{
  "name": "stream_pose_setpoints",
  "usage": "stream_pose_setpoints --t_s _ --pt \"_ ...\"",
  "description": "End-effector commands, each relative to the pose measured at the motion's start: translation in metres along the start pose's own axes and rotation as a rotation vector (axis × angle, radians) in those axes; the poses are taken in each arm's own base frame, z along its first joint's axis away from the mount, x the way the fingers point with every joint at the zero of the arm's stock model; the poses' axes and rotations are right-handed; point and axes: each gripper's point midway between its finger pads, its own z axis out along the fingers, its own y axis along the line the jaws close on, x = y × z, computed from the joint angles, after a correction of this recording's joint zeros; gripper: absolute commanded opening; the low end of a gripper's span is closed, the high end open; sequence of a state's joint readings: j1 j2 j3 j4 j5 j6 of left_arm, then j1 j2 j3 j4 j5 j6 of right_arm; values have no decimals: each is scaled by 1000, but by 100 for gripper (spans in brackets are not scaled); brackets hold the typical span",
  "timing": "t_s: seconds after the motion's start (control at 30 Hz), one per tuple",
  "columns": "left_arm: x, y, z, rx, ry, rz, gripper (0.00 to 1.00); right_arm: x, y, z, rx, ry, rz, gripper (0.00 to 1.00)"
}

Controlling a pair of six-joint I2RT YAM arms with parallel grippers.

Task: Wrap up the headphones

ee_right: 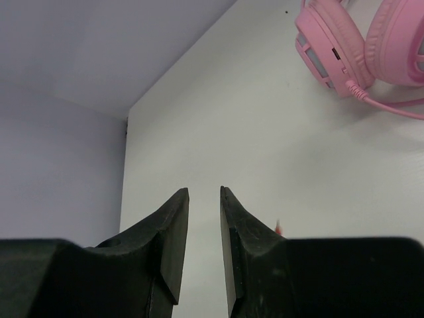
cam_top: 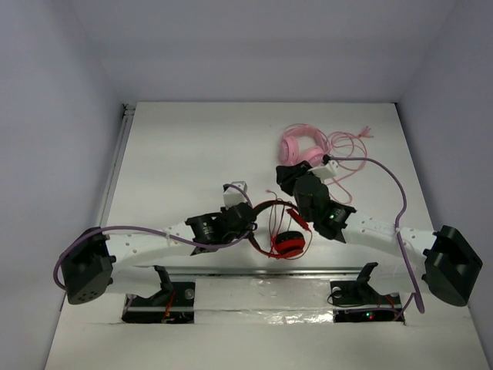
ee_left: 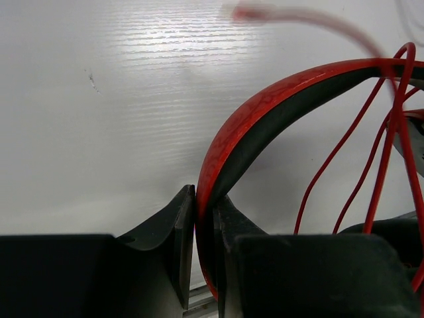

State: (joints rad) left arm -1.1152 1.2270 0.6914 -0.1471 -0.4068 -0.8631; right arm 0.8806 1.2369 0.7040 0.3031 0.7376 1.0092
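Observation:
The bare tabletop is outward and below my left gripper, clear of the pink headphones, so my left gripper should move outward and down to let go of the headband there.
The red headphones [cam_top: 283,235] are held up above the table's front middle, one round red cup [cam_top: 290,245] facing up. My left gripper [cam_top: 249,222] is shut on the red headband with its black lining [ee_left: 265,99], and the band is pinched between its fingertips [ee_left: 182,205]. Thin red cable [ee_left: 371,172] hangs in loops across the band's arch on the right. My right gripper [cam_top: 285,181] hovers just behind the headphones. Its jaws [ee_right: 204,192] stand apart with nothing between them. A speck of red cable [ee_right: 278,227] peeks past its right finger.
Pink headphones [cam_top: 300,146] with a tangled pink cable [cam_top: 348,154] lie just behind the right gripper, also seen from the right wrist as pink headphones [ee_right: 351,46]. A metal rail [cam_top: 254,271] runs along the front edge. White walls enclose the table.

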Motion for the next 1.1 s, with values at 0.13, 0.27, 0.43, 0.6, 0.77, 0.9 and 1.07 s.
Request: stream_pose_setpoints --t_s 0.13,0.27,0.43,0.6,0.77,0.9,1.07 --pt "-40 -35 -21 109 -91 -57 0 -29 27 -14 -84 -16 -49 34" --pt "-39 -35 -19 101 -85 -46 0 -52 42 -28 -134 -24 -110 36" --pt "-42 -25 -16 42 -104 -25 0 -57 49 -42 -172 25 -181 37" --pt "-64 -4 -12 -19 -155 -29 0 -63 43 -59 -196 51 -224 40" --pt "-102 17 -2 -45 -231 -64 0 -63 32 -71 -204 74 -248 47" --pt "-128 34 14 -98 -274 -78 0 -57 21 -75 -192 101 -281 67" --pt "-146 48 36 -119 -302 -96 0 -50 16 -77 -198 136 -313 94"
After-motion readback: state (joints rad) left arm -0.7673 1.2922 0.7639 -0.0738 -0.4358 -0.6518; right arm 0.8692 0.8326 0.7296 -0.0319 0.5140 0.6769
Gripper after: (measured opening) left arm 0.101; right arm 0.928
